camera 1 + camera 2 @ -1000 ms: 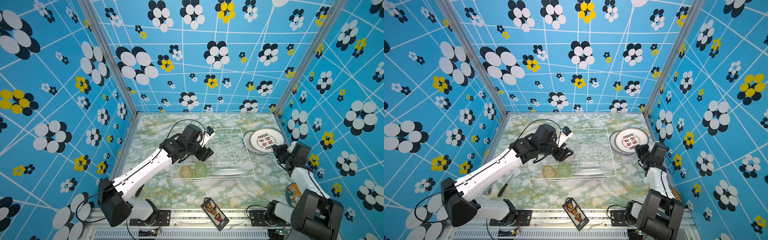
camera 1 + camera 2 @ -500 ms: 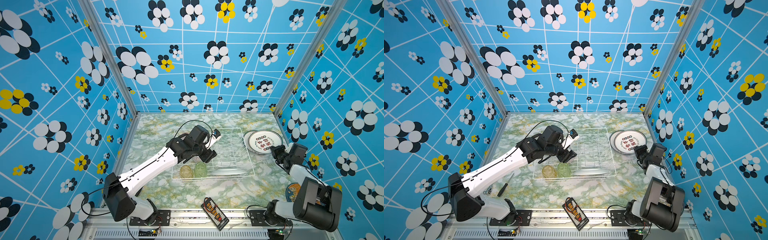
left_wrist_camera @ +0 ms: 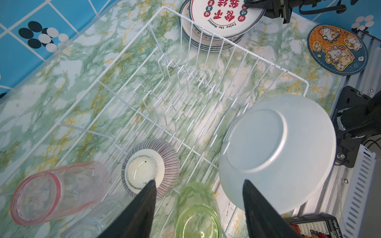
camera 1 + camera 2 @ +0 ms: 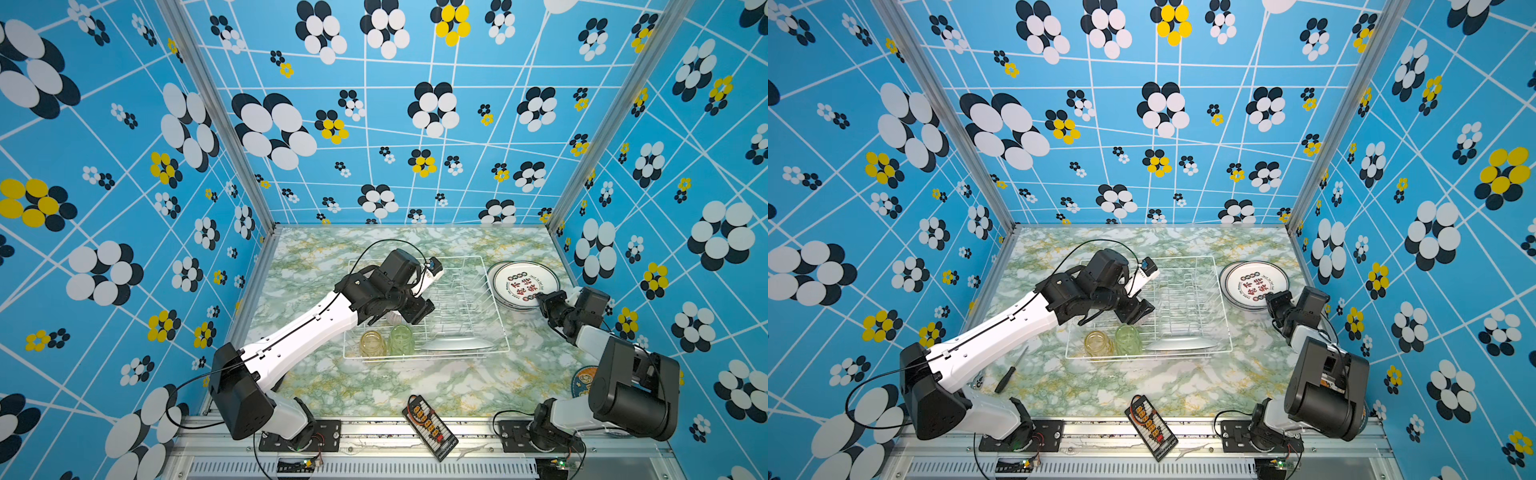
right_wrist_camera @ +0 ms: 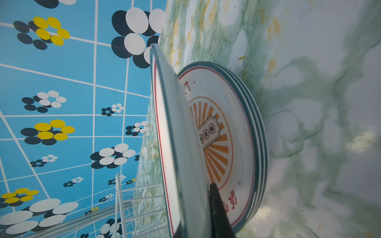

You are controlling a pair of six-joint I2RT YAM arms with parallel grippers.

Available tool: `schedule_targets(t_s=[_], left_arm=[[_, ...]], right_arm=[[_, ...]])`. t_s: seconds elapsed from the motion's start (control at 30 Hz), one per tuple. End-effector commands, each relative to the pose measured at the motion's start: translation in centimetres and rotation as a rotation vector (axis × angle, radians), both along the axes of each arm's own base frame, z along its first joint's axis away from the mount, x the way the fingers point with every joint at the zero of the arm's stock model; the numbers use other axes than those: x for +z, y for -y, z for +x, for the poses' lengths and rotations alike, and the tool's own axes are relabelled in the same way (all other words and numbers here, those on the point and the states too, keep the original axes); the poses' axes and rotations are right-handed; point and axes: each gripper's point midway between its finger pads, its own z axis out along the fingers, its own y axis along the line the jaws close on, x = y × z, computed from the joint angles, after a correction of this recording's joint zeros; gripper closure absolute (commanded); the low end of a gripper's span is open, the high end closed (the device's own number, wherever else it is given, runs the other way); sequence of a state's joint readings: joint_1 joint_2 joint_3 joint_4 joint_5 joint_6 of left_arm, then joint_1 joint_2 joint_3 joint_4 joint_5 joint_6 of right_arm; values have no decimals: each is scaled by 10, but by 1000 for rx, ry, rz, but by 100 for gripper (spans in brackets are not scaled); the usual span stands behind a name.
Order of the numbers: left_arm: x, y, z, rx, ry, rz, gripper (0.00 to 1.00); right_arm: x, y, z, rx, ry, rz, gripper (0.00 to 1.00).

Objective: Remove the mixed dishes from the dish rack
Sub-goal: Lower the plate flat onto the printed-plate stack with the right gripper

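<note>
The robot's right gripper will next lower the tilted plate onto the stack of plates, which lies below that gripper, and let go of the plate, since a gap still shows.
The white wire dish rack (image 4: 457, 291) stands mid-table. My left gripper (image 3: 199, 181) hangs open over its near left part, above a green tumbler (image 3: 198, 210). An upturned purple-striped bowl (image 3: 150, 175) lies beside one finger. A pink tumbler (image 3: 57, 191) and a clear tumbler (image 3: 99, 218) stand in the rack. A white plate (image 3: 278, 152) leans bottom-up at the rack's front right. A yellow tumbler (image 4: 371, 343) stands next to the green one. Right of the rack, my right gripper (image 4: 542, 299) is shut on a plate (image 5: 179, 144), tilted over a stack of plates (image 5: 247, 127).
A black board with orange connectors (image 4: 430, 428) lies at the table's front edge. A screwdriver (image 4: 1011, 370) lies at the front left. A round cartoon mat (image 3: 338, 49) sits at the front right by the right arm's base. Patterned walls close three sides.
My left arm has reached further right over the rack. My right gripper has carried its plate left and down, over the stack of plates.
</note>
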State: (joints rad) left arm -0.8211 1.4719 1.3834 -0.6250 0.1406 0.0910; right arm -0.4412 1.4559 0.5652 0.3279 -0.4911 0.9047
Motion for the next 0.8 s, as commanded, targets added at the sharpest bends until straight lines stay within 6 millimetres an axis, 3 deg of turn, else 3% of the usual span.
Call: schedule_targets(t_s=[0.0,0.2,0.33,0.77], left_arm=[[5,5,2,-6,12,5,32],[4,6,2,-6,11,14,32],[1,6,2,-7,3,16,32],[-4,4,1,-8,-2,32,32]], right_arm=[[6,-2,6,21,49,10,100],[-3,-1,4,21,19,8,99],[-8,-2,2,31,-7,7,91],[-16,-3,-7,59,-82,-30,87]])
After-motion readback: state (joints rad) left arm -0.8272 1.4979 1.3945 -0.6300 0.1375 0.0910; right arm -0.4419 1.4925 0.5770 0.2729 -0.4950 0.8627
